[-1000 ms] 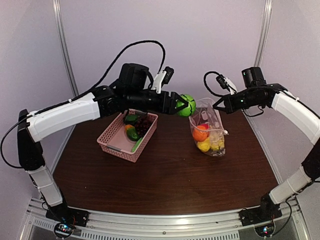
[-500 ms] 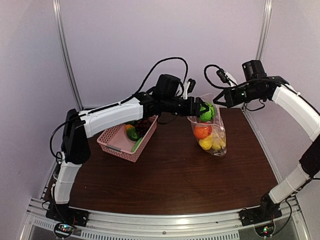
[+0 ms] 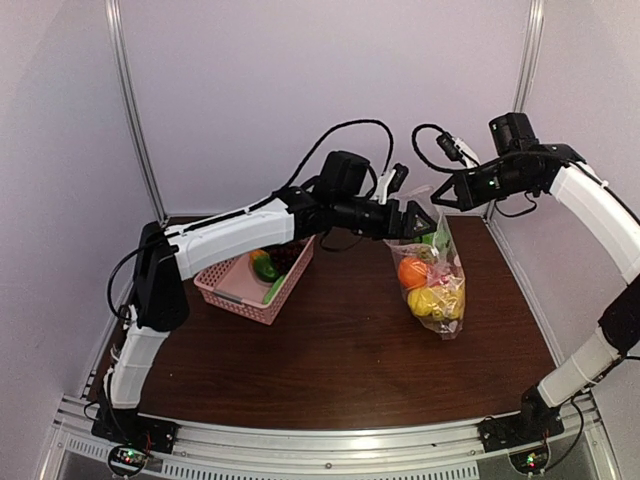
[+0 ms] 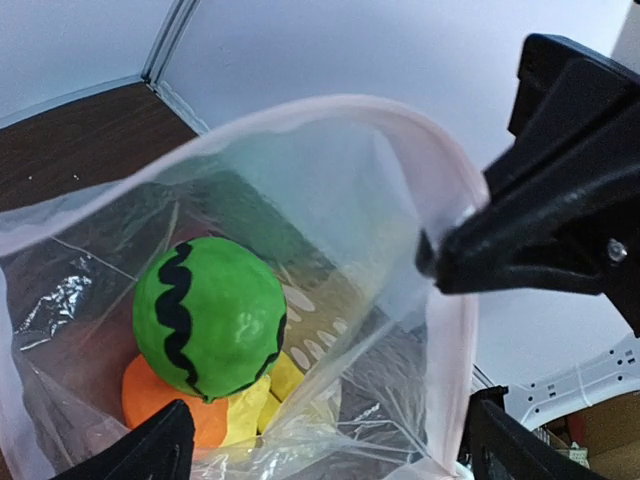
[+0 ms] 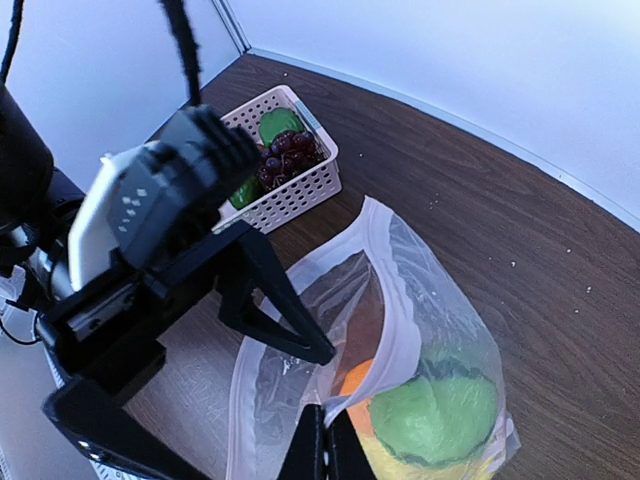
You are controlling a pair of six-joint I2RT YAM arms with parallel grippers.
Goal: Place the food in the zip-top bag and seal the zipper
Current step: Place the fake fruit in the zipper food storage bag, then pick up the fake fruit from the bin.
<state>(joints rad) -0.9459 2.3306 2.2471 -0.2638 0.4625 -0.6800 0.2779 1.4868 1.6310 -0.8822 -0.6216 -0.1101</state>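
The left gripper leaves the bag (image 3: 436,285) toward the left in the top view next. It lowers onto the orange-tipped green piece, which still lies in the basket.
The zip-top bag (image 3: 436,285) hangs just above the table, held up by my right gripper (image 3: 441,199), which is shut on its rim (image 5: 345,415). Its zipper (image 4: 400,132) gapes open in a loop. My left gripper (image 3: 420,224) is open at the bag's mouth, fingers (image 4: 150,452) spread wide with nothing between them. A green striped ball (image 4: 208,318) of food lies loose inside the bag on top of orange and yellow pieces (image 4: 160,400). In the right wrist view the ball (image 5: 436,416) shows through the plastic, below the left gripper's fingers (image 5: 275,312).
The pink lattice basket (image 3: 236,286) sits on the left of the brown table, holding dark grapes (image 5: 291,151) and green pieces (image 3: 266,268). The white wall and its corner posts stand close behind the bag.
My left gripper has opened and let go of the green ball, which now lies inside the bag. The bag has shifted slightly right and hangs lower with the added food.
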